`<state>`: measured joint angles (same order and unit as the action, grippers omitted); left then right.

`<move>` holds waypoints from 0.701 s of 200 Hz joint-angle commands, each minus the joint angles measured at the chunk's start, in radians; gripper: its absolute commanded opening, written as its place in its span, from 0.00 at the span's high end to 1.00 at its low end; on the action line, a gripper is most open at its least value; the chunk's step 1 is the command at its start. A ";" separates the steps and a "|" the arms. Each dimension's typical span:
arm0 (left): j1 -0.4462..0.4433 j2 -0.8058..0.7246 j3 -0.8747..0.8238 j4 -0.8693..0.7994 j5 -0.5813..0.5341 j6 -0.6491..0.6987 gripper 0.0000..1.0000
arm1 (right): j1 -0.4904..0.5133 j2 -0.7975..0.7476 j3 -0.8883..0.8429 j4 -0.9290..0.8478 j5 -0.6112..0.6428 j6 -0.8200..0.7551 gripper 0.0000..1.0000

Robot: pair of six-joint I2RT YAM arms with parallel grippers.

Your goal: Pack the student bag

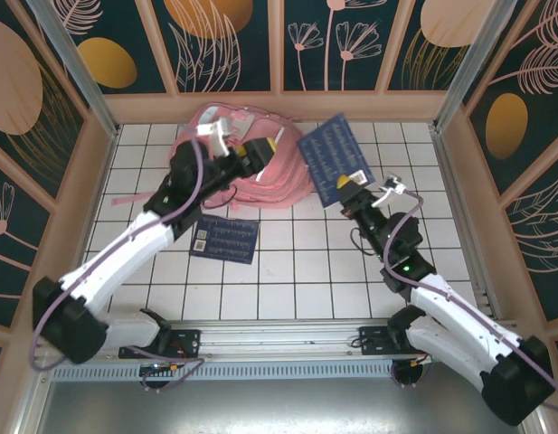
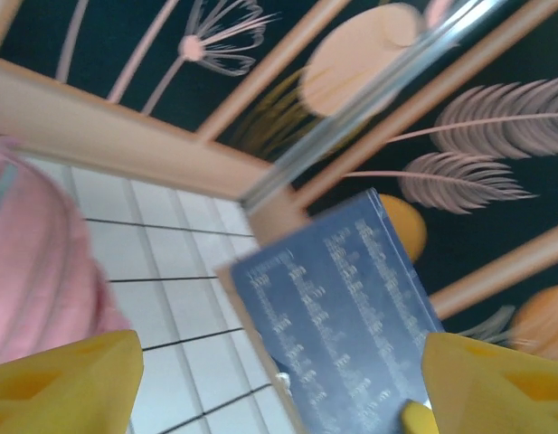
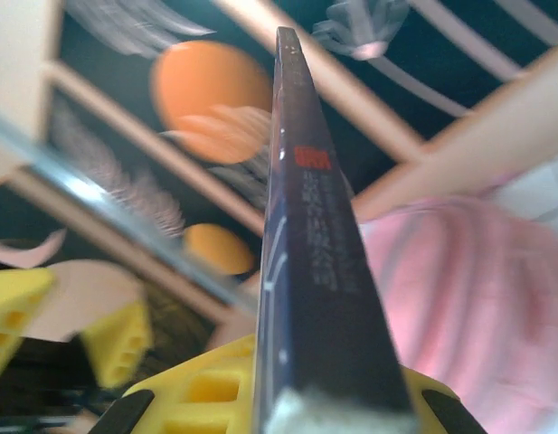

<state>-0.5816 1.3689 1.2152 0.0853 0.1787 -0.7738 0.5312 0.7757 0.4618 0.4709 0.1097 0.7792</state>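
Note:
The fingers of my open left gripper still face the book, so I need to tilt it downward next and lower it onto the bag's grey reflective strip [image 1: 261, 173] [image 2: 1, 193] below it.
The student bag [image 1: 260, 172] is a pink backpack lying at the back of the tiled table; it also shows as a pink blur [image 2: 30, 271] and at the right [image 3: 468, 298]. My right gripper [image 1: 353, 187] is shut on the lower edge of a dark blue book [image 1: 333, 155], held tilted up just right of the bag. In the right wrist view the book [image 3: 310, 271] stands edge-on between the yellow pads [image 3: 197, 393]. My left gripper [image 1: 265, 149] hovers over the bag, open and holding nothing, its yellow fingers [image 2: 66, 384] spread wide, facing the book's cover [image 2: 342, 316].
A second dark blue book [image 1: 224, 237] lies flat on the white tiles in front of the bag, under the left arm. Wooden walls with dark floral panels [image 1: 279, 54] enclose the table on three sides. Loose pink straps [image 1: 134, 196] trail left of the bag.

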 commanded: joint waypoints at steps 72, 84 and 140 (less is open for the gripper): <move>0.187 0.683 0.518 -0.418 0.154 0.277 0.25 | -0.043 -0.058 0.124 -0.443 -0.003 -0.227 1.00; 0.192 0.735 0.574 -0.428 0.177 0.303 0.27 | -0.033 -0.063 0.121 -0.431 -0.054 -0.269 1.00; 0.194 0.862 0.691 -0.411 0.361 0.353 0.44 | -0.041 -0.070 0.109 -0.472 -0.039 -0.296 1.00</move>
<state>-0.3840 2.2013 1.8763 -0.3485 0.4210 -0.4686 0.4953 0.7269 0.5491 -0.0185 0.0845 0.5282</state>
